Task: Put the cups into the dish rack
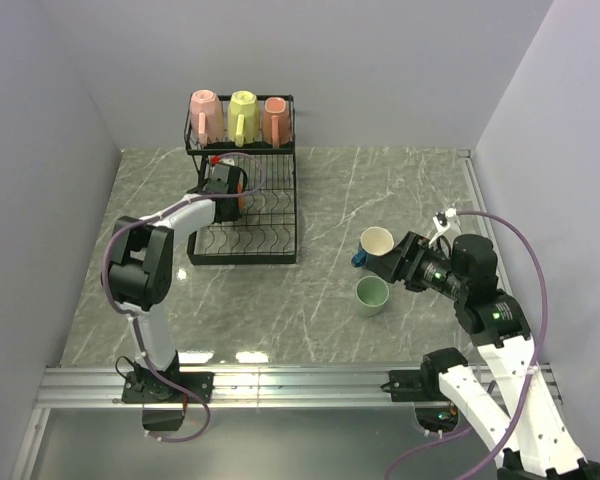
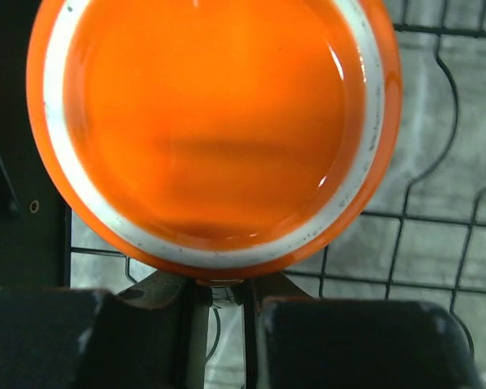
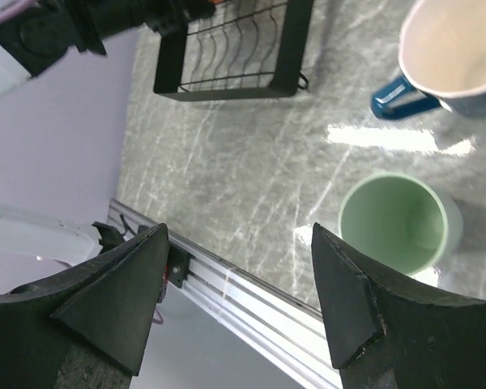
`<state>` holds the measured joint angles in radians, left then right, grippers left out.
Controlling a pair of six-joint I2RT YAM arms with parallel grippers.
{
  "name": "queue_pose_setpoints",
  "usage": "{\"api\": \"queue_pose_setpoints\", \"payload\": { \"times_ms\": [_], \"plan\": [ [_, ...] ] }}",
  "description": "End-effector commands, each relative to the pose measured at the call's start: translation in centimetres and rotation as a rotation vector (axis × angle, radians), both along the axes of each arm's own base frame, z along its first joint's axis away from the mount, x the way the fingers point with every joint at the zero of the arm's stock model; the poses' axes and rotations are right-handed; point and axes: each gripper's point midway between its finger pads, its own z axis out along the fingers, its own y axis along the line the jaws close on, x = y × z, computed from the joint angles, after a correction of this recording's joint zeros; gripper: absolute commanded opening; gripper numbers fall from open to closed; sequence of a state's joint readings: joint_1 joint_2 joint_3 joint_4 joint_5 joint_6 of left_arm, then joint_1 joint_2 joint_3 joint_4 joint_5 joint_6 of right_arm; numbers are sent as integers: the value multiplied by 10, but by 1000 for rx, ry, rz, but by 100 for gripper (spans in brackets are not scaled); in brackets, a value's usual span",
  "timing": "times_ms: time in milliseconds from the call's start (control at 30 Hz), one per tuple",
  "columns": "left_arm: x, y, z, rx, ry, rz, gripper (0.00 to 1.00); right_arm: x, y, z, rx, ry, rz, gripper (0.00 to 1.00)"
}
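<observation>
The blue cup stands upright, below and outward of my right gripper, which will next tip its fingers down and lower them outward astride the blue cup's rim (image 1: 392, 237) opposite its handle.
The black wire dish rack (image 1: 242, 215) stands at the back left. Upside down in its upper basket are a pink cup (image 1: 204, 113), a pale yellow cup (image 1: 242, 112) and a salmon-pink cup (image 1: 274, 119). My left gripper (image 1: 226, 186) hangs over the lower tray, shut on the handle of an orange cup (image 2: 215, 130) whose base fills the left wrist view. My right gripper (image 3: 239, 279) is open and empty, just right of a blue cup with a white inside (image 1: 377, 242) and above a handleless pale green cup (image 1: 372, 295), both upright on the table.
Grey marble tabletop with walls on three sides. A metal rail (image 1: 300, 380) runs along the near edge. Rack wires (image 2: 437, 211) lie beneath the orange cup. The rack (image 3: 235, 49) is well left of the two loose cups.
</observation>
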<state>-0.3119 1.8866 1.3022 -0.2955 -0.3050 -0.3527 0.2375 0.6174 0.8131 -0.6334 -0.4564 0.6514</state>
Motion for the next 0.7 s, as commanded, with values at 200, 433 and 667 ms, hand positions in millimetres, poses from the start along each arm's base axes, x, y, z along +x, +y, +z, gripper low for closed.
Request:
{"api": "queue_pose_setpoints", "payload": {
  "times_ms": [200,433,667],
  "plan": [
    [61,11,22,-52,-121,52,11,-11,-17,-4,-60,6,-69,78],
    [50,11,17,-80,-100,64,75,-5,-18,-2,-68,-1,-78,78],
    [26,15,34,-95,-103,63,82,18,-20,-6,-131,-2,-89,78]
  ]
}}
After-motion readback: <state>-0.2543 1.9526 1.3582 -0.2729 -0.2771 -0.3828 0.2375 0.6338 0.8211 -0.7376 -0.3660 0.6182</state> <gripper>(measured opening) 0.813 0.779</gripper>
